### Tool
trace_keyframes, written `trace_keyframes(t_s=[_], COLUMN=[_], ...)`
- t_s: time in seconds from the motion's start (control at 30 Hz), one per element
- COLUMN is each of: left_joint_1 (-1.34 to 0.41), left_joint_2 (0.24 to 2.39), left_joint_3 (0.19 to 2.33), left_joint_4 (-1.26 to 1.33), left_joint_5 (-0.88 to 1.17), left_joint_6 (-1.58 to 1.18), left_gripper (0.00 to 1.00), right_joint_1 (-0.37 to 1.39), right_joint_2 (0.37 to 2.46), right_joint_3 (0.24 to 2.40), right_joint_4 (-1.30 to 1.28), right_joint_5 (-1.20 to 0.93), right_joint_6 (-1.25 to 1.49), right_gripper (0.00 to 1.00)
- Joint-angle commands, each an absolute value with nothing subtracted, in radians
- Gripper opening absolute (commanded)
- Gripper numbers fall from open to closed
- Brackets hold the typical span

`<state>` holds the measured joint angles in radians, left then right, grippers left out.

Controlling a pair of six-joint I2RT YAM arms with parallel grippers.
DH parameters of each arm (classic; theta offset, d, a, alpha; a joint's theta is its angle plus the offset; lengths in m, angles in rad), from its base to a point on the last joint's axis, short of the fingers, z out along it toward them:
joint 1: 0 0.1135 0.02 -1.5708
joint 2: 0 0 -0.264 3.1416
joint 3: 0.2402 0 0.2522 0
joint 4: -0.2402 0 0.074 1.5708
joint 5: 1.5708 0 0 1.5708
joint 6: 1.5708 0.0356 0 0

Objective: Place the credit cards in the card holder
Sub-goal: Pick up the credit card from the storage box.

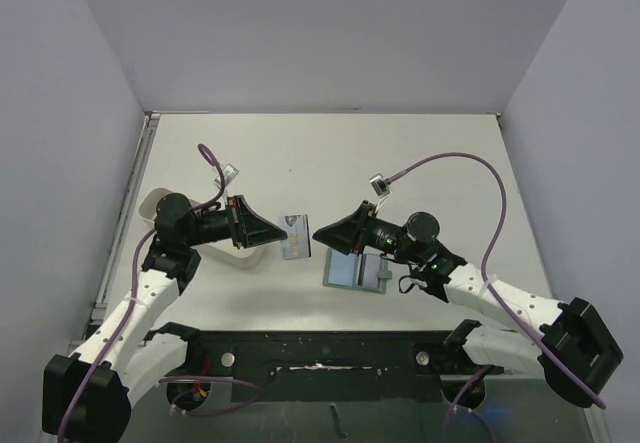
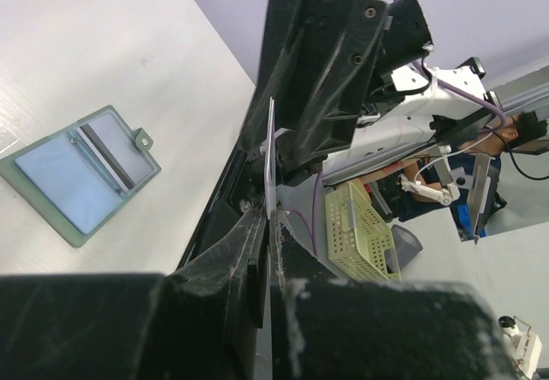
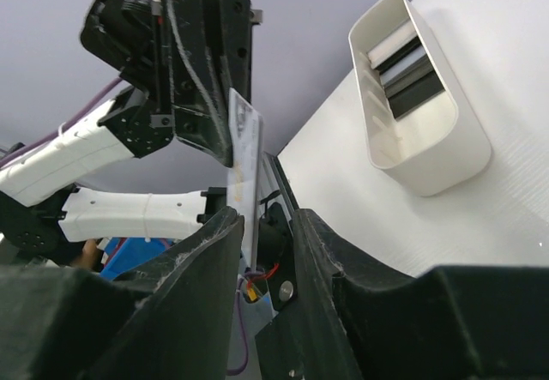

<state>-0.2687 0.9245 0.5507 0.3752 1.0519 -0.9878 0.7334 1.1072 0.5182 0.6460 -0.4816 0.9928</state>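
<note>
My left gripper swings toward the left in the top view next. It tips down to release inside the white tray, which has room beside its dark cards.
My left gripper [image 1: 283, 231] is shut on a light credit card [image 1: 297, 238] and holds it on edge above the table. The left wrist view shows the card edge-on [image 2: 270, 161] between the closed jaws [image 2: 268, 217]. My right gripper [image 1: 317, 233] faces it from the right, open, with the card's free end [image 3: 244, 161] just short of its fingertips [image 3: 266, 217], close to the left one. The card holder [image 1: 352, 275] lies open and flat on the table below the right gripper, green rim and blue-grey inside [image 2: 81, 174]. Dark cards [image 3: 410, 80] stand in the white tray.
The white oblong tray [image 1: 230, 256] lies on the table under the left arm, also in the right wrist view [image 3: 429, 140]. Grey walls enclose the table on the left, right and far sides. The arm bases sit at the near edge.
</note>
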Motion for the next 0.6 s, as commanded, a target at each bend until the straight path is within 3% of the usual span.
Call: trace_keyframes(t_s=[0.0, 0.57], left_joint_1=[-0.272, -0.276], left_joint_2=[0.923, 0.927], left_joint_3=[0.551, 0.515], left_joint_4=[0.432, 0.531], left_joint_5=[1.064, 1.064], left_joint_6=[-0.99, -1.056], left_gripper=[0.0, 0.0], right_joint_1=[0.734, 0.746], right_joint_2=[1.048, 1.169], right_joint_3=[0.541, 0.549], right_joint_4=[0.667, 0.785], right_joint_5=[-0.438, -0.513], right_joint_6=[0.988, 1.042], right_gripper=[0.32, 0.27])
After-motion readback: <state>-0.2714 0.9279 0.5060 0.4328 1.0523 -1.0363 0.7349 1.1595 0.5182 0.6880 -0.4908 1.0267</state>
